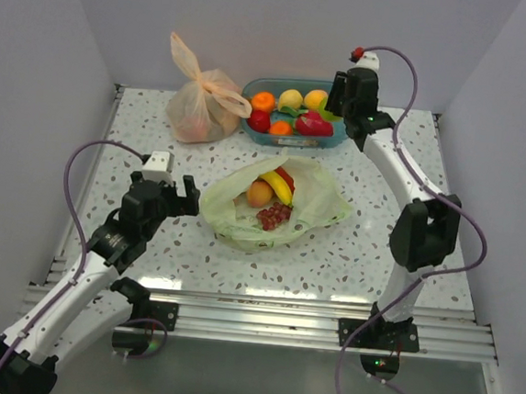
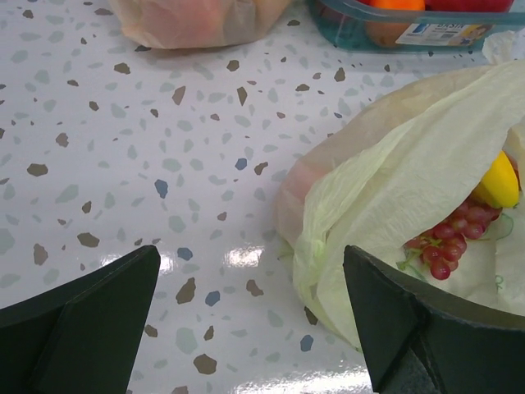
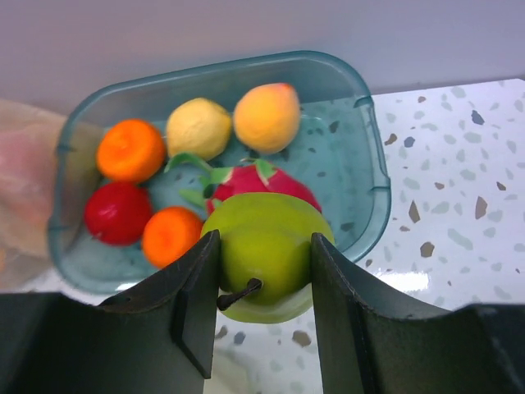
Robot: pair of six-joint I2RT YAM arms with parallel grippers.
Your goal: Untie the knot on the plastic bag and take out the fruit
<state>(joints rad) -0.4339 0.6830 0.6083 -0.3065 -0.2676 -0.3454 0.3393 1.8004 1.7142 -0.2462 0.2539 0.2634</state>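
Note:
The basket's bottom is bare between the peach and the basket's end, so my right gripper lowers into that empty corner (image 3: pixel 331 159) next and releases the green pear (image 3: pixel 258 226).
The pale green plastic bag (image 1: pixel 322 202) lies in the middle of the table with its mouth spread open; no knot shows. Inside it lie a yellow banana (image 1: pixel 278 187), a peach (image 1: pixel 259 194) and dark red grapes (image 1: pixel 273 216). My left gripper (image 1: pixel 187 197) is open and empty just left of the bag. In the left wrist view the gripper (image 2: pixel 251 254) hovers over bare table, with the bag (image 2: pixel 394 189) and grapes (image 2: pixel 451 238) by its right finger. My right gripper (image 3: pixel 264 263) is shut on a green pear (image 3: pixel 258 226) above the blue basket (image 3: pixel 373 164).
The blue basket (image 1: pixel 335 137) at the back holds two oranges, a red fruit, a lemon, a peach and a dragon fruit. A tied peach-orange bag (image 1: pixel 201 99) stands to its left. Walls close the table on three sides.

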